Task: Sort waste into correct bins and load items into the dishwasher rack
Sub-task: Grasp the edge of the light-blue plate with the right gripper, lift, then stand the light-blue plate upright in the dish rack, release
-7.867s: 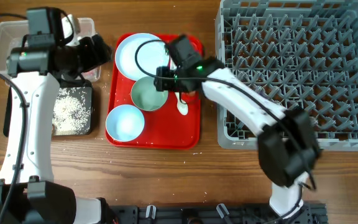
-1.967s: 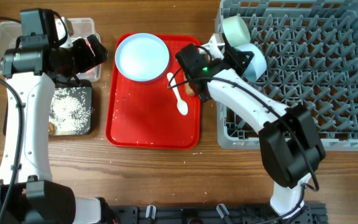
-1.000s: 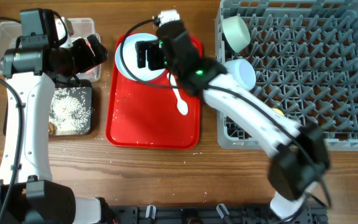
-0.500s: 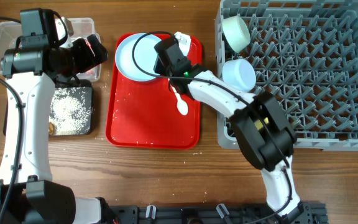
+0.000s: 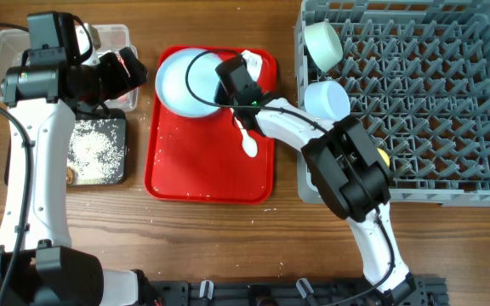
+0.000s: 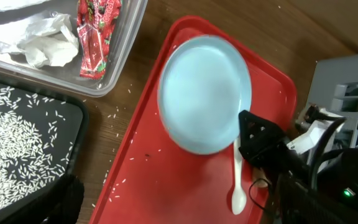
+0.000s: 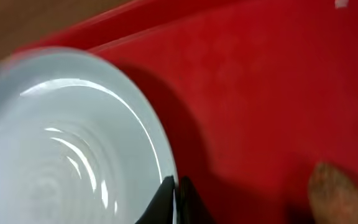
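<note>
The robot's right gripper will rise and carry the plate [image 5: 184, 81] onto the empty pegs of the dishwasher rack beside the bowls, since they lie to the gripper's right in the overhead view.
The pale blue plate [image 5: 184, 81] sits tilted at the top of the red serving tray [image 5: 202, 174]. My right gripper [image 5: 227, 83] is shut on its right rim; in the right wrist view the fingertips [image 7: 174, 186] pinch the plate's edge [image 7: 61, 143]. The white spoon [image 5: 247, 136] lies on the tray just below that gripper. The pale green bowl [image 5: 322, 42] and light blue bowl [image 5: 328, 99] rest in the grey dishwasher rack [image 5: 432, 102], with a yellow cup [image 5: 383, 157] lower down. My left gripper [image 5: 128, 70] hangs open over the clear tub [image 5: 7, 51].
The clear tub holds crumpled paper [image 6: 42, 43] and a red wrapper [image 6: 95, 31]. The black tray [image 5: 100, 149] below it holds rice grains [image 6: 17, 143]. A brown bit of food [image 7: 334, 193] lies on the red tray by the right gripper. Loose rice dots the tray's left edge.
My right gripper has come from the rack to the plate and shut on its right rim; the plate has shifted slightly left and tilted. The left arm has not moved.
</note>
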You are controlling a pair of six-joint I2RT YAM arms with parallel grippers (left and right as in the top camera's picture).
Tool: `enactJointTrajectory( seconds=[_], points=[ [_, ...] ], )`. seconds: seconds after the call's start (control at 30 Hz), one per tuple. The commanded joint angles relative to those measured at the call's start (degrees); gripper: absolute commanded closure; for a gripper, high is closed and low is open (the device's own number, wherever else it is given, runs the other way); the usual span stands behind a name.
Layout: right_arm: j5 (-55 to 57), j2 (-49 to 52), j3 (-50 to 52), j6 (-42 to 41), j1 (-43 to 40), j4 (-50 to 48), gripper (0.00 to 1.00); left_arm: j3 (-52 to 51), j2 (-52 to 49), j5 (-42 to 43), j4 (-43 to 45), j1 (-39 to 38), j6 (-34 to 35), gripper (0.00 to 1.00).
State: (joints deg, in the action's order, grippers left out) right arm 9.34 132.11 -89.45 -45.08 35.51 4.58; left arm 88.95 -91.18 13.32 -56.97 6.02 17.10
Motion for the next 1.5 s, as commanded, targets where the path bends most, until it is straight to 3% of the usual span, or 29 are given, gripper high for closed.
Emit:
enactJointTrajectory(
  seconds=[0.0,0.23,0.5,0.6,0.77,0.87,1.03,1.17,1.33,1.47],
  points=[
    [-2.40,1.64,0.11,0.09,-0.39,5.33,0.96,0.37,0.00,0.09,0.11,0.26,-0.11,0.00],
    [-6.05,-0.24,-5.49,10.78,-0.72,12.68,0.96,0.37,0.00,0.09,0.11,0.26,-0.11,0.00],
    [-4.79,-15.30,-7.30,21.35,-4.04,19.74,0.96,0.37,0.00,0.09,0.11,0.26,-0.11,0.00],
    [0.37,-20.94,-7.30,22.88,-4.20,21.29,0.96,0.37,0.00,0.09,0.11,0.26,-0.11,0.00],
    [22.08,-31.52,-7.30,24.70,-6.38,29.24,0.96,0.37,0.00,0.09,0.11,0.26,-0.11,0.00],
    [29.86,-36.61,-7.30,33.68,-9.31,32.39,0.96,0.37,0.00,0.07,0.11,0.26,-0.13,0.00],
    [42.10,-39.32,-7.28,60.98,-14.69,37.11,0.96,0.37,0.00,0.09,0.11,0.26,-0.11,0.00],
    [37.42,-37.79,-5.42,70.77,-19.74,38.25,0.95,0.37,0.00,0.09,0.11,0.26,-0.13,0.00],
    [36.39,-33.57,-4.59,72.32,-26.82,36.17,0.96,0.37,0.00,0.09,0.11,0.26,-0.11,0.00],
    [28.92,-30.42,-4.59,75.41,-28.52,34.82,0.96,0.37,0.00,0.09,0.11,0.26,-0.11,0.00]
  ],
)
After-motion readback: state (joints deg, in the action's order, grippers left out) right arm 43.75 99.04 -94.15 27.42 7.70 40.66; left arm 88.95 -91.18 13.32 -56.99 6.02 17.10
